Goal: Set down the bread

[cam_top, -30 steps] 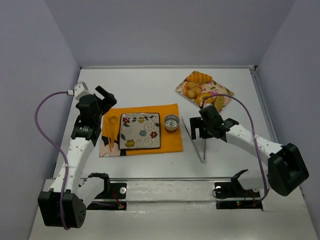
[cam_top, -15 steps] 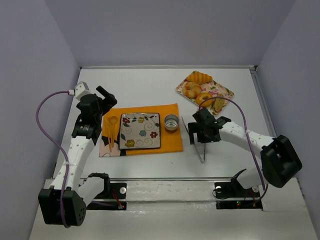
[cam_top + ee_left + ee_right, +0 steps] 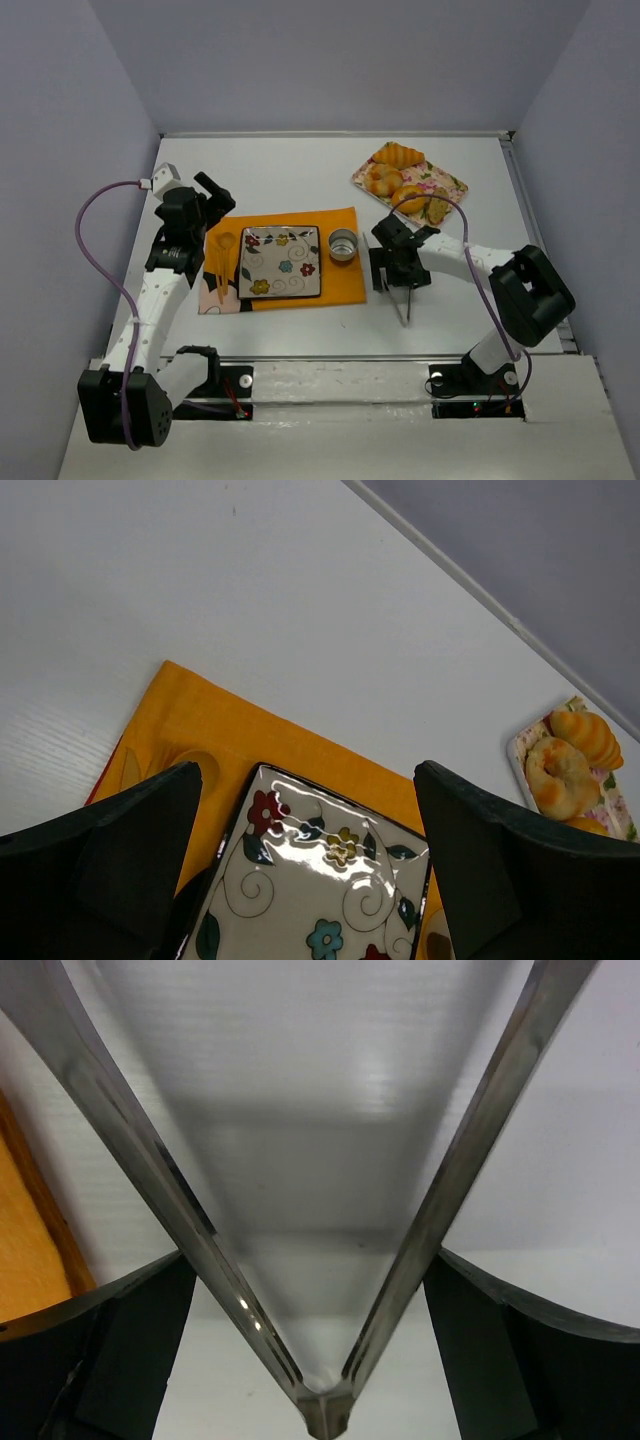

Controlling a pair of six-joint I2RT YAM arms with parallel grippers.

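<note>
The tongs close around the flat bread slice (image 3: 438, 209) next as my right gripper lifts outward, since the slice lies outward and the tongs' V lies between the gripper's fingers.
Several breads (image 3: 398, 154) lie on a floral tray (image 3: 446, 183) at the back right; they also show in the left wrist view (image 3: 560, 770). A square floral plate (image 3: 281, 262) sits on an orange placemat (image 3: 345, 285). Metal tongs (image 3: 404, 305) lie on the table right of the mat. My right gripper (image 3: 398, 272) is open and low over them, and the tongs' V (image 3: 325, 1415) lies between its fingers (image 3: 130, 1350). My left gripper (image 3: 215, 190) is open and empty above the plate's far left (image 3: 320, 880).
A small metal cup (image 3: 343, 244) stands on the mat right of the plate. A yellow spoon (image 3: 224, 250) lies on the mat left of the plate. The mat's edge (image 3: 25, 1260) shows at the left of the right wrist view. Walls enclose the table.
My right gripper has moved left and toward the near edge, down over the tongs. The left arm has barely moved.
</note>
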